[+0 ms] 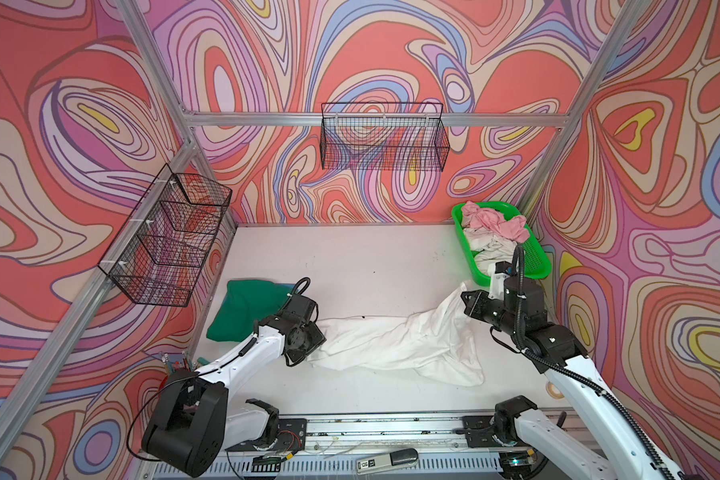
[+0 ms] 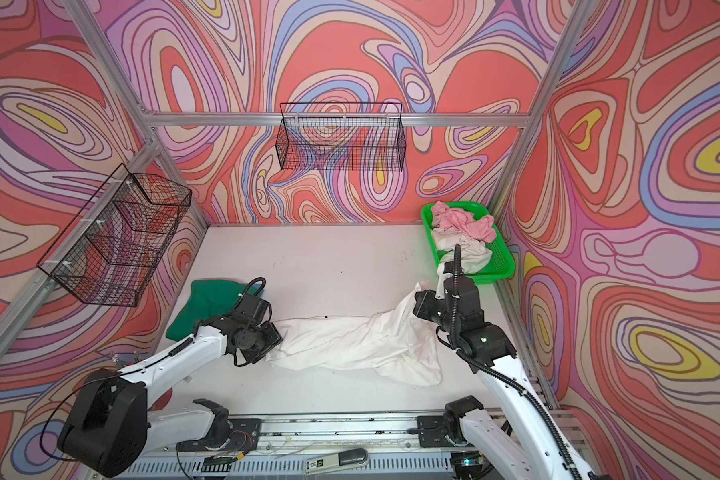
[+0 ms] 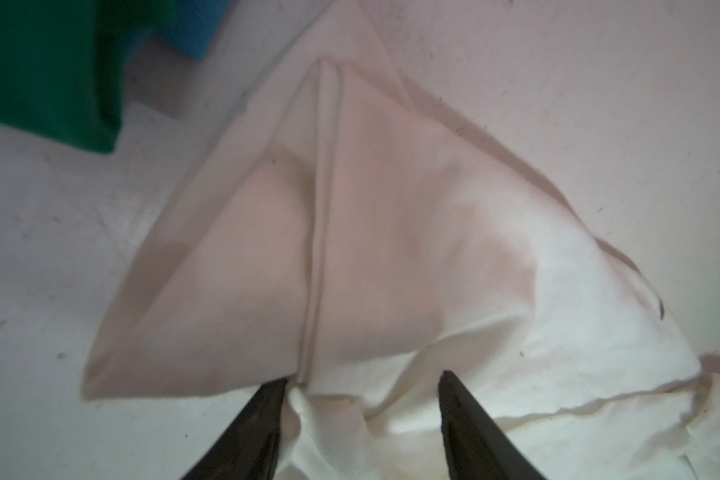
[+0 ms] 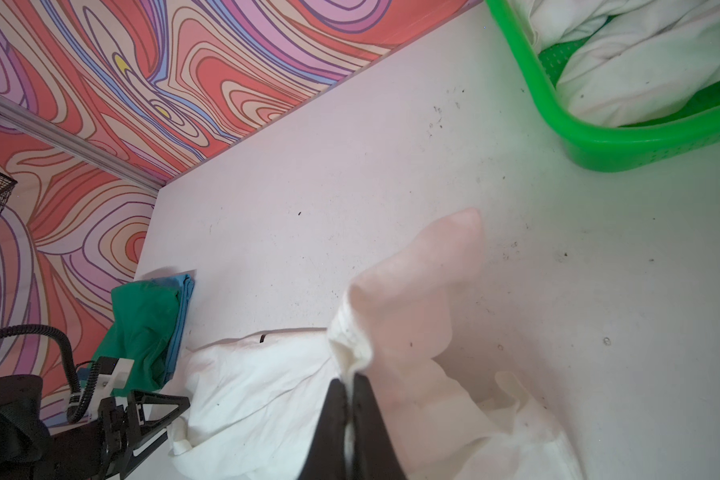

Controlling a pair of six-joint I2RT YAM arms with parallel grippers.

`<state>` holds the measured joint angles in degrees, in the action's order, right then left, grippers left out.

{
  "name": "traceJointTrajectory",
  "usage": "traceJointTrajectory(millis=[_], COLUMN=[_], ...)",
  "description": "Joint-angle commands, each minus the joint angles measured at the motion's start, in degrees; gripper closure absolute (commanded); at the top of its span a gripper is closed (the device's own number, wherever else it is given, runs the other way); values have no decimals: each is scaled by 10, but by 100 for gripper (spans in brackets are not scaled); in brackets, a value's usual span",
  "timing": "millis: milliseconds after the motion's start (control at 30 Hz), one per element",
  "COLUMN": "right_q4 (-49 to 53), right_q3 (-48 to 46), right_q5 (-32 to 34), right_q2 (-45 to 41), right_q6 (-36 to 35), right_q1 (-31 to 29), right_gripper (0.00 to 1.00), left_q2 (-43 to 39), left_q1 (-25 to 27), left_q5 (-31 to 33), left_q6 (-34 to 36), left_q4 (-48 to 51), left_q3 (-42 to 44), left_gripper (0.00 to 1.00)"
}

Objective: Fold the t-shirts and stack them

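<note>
My right gripper lowers toward the bunched cloth of the white t-shirt below next and releases the t-shirt's end there, because that end still hangs raised off the table.
A large white t-shirt [image 1: 391, 336] [image 2: 350, 340] lies bunched and stretched across the table between both arms. My left gripper [image 3: 364, 376] [image 1: 314, 338] is at its left end, open, with a fold of the white cloth [image 3: 391, 249] between its fingers. My right gripper [image 4: 352, 376] [image 1: 466, 303] is shut on the shirt's right end and holds it raised off the table. A folded dark green t-shirt [image 1: 246, 307] [image 4: 142, 324] rests at the left on a blue cloth [image 4: 183, 307]. Pink [image 1: 495, 220] and off-white [image 1: 487, 249] t-shirts lie crumpled in the green basket [image 1: 462, 232].
The green basket [image 4: 599, 141] stands in the back right corner, just behind my right arm. Black wire baskets hang on the back wall [image 1: 385, 137] and the left wall [image 1: 167, 237]. A metal rail [image 1: 383, 428] carrying both arm bases runs along the table's front edge.
</note>
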<state>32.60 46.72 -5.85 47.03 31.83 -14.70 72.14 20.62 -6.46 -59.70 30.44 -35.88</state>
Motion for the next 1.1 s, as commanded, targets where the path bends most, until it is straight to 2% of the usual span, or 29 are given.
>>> traceJointTrajectory(millis=[0, 133, 267, 300, 333, 367, 467, 567, 667, 733, 900, 1067], right_q4=[-1, 14, 44, 53, 63, 78, 117, 144, 173, 168, 87, 25], right_q3=[-10, -13, -3, 2, 8, 18, 51, 84, 116, 116, 24, -27], right_q5=[1, 26, 67, 76, 85, 101, 139, 152, 157, 130, -23, -41], right_q2=[-5, -1, 14, 19, 23, 26, 28, 24, 27, 29, 66, 107], right_q6=[2, 6, 17, 18, 18, 19, 17, 15, 15, 22, 65, 75], right_q1=[2, 1, 2, 2, 1, 2, 1, 2, 1, 2, 1, 1], right_gripper=[100, 100, 100, 96, 87, 73, 49, 37, 34, 33, 32, 36], left_q2=[-3, -12, -19, -22, -26, -30, -46, -63, -71, -74, -80, -86], left_q1=[-2, -2, -2, -2, -2, -2, -2, -2, -2, -2, -2, -2], left_q5=[-4, 4, 9, 11, 13, 16, 26, 33, 33, 31, 33, 42], left_q6=[15, 23, 27, 29, 32, 34, 41, 47, 49, 49, 54, 60], left_q4=[-1, 9, 24, 28, 34, 42, 66, 83, 94, 97, 107, 115], left_q3=[8, 7, -2, -5, -10, -17, -36, -49, -55, -57, -66, -71], left_gripper=[55, 73, 97, 100, 100, 100, 100, 100, 100, 100, 100, 100])
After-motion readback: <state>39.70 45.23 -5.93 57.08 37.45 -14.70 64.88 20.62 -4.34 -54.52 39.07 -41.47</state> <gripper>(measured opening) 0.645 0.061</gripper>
